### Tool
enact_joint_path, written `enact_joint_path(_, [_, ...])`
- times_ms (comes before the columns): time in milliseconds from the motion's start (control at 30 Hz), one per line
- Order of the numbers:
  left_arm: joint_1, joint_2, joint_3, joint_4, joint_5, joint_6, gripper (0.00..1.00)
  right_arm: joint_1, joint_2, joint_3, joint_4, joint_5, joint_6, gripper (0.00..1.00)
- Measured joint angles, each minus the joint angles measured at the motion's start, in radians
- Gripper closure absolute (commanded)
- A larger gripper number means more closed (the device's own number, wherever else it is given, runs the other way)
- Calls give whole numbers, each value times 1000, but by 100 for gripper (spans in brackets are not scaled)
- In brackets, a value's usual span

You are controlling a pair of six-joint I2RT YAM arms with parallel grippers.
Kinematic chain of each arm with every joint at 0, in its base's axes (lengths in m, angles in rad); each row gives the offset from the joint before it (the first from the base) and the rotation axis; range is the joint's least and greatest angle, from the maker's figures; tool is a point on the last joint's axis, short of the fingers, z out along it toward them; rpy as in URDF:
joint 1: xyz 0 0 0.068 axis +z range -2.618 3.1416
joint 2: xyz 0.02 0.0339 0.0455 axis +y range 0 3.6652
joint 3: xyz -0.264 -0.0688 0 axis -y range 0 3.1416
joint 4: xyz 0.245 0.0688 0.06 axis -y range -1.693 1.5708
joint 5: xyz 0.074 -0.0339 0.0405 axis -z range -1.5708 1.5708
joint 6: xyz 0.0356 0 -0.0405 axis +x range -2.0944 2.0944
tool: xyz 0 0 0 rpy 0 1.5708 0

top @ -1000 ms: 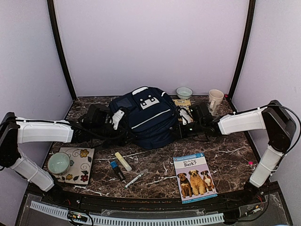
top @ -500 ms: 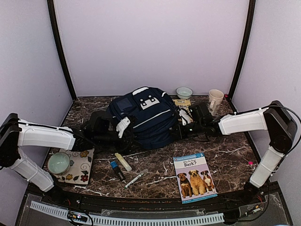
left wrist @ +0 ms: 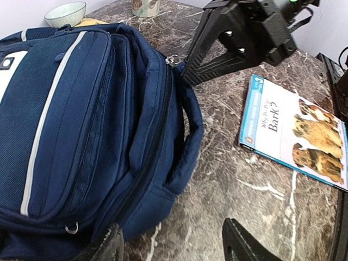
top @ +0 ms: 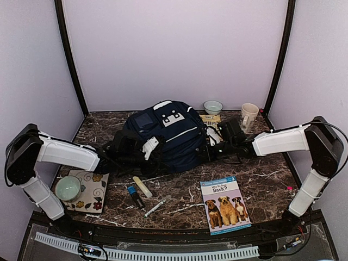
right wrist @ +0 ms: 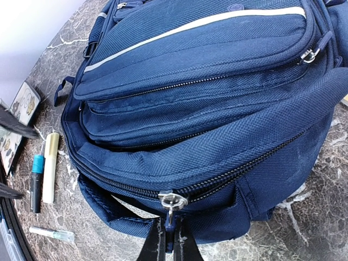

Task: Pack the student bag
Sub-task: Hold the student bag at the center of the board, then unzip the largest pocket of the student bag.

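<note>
My right gripper draws the pull tab along the bag's front edge toward the yellow highlighter next, before releasing it, since the zip runs on there.
The student bag (top: 168,136), navy with white stripes, lies at the middle back of the table. My right gripper (right wrist: 169,236) is shut on the small blue pull tab hanging from the main zip's metal slider (right wrist: 173,200), at the bag's (right wrist: 206,81) right side. In the top view this right gripper (top: 205,150) touches the bag's right edge. My left gripper (left wrist: 174,247) is open and low over the table by the bag's (left wrist: 81,109) front corner. One of its fingers (left wrist: 106,247) sits against the fabric and nothing lies between the jaws. From above, the left gripper (top: 154,154) is at the bag's front left.
A dog book (top: 224,205) lies front right, also seen as the book (left wrist: 296,128) in the left wrist view. A yellow highlighter (top: 142,186), blue marker (top: 135,196) and pen (top: 156,206) lie front centre. A floral notebook (top: 93,190) with a cup (top: 68,188) sits left. A bowl (top: 213,106) and mug (top: 249,115) stand behind.
My left arm has swung right and nearer, carrying its gripper along the bag's front left side, with the jaws narrowing a little. The right gripper holds the zip pull as before.
</note>
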Motion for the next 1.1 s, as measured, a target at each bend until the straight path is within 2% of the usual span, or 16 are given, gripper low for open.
enact_joint_path(133, [0, 100, 68, 27, 8, 0, 38, 4, -2, 0, -5, 0, -6, 100])
enact_joint_path(300, [0, 187, 155, 38, 18, 4, 47, 6, -23, 0, -13, -1, -16, 100])
enact_joint_path(367, [0, 224, 195, 38, 19, 11, 55, 8, -28, 0, -15, -1, -19, 100])
enact_joint_path(467, [0, 265, 225, 36, 17, 21, 79, 10, -29, 0, -18, -3, -21, 100])
enact_joint_path(567, [1, 304, 238, 32, 13, 32, 92, 13, -29, 0, -21, -10, -21, 100])
enact_joint_path(800, [0, 309, 224, 58, 31, 21, 98, 44, -19, 7, -26, -12, 4, 100])
enact_joint_path(1100, [2, 291, 156, 95, 21, -1, 99, 165, 141, 122, -4, -76, 54, 100])
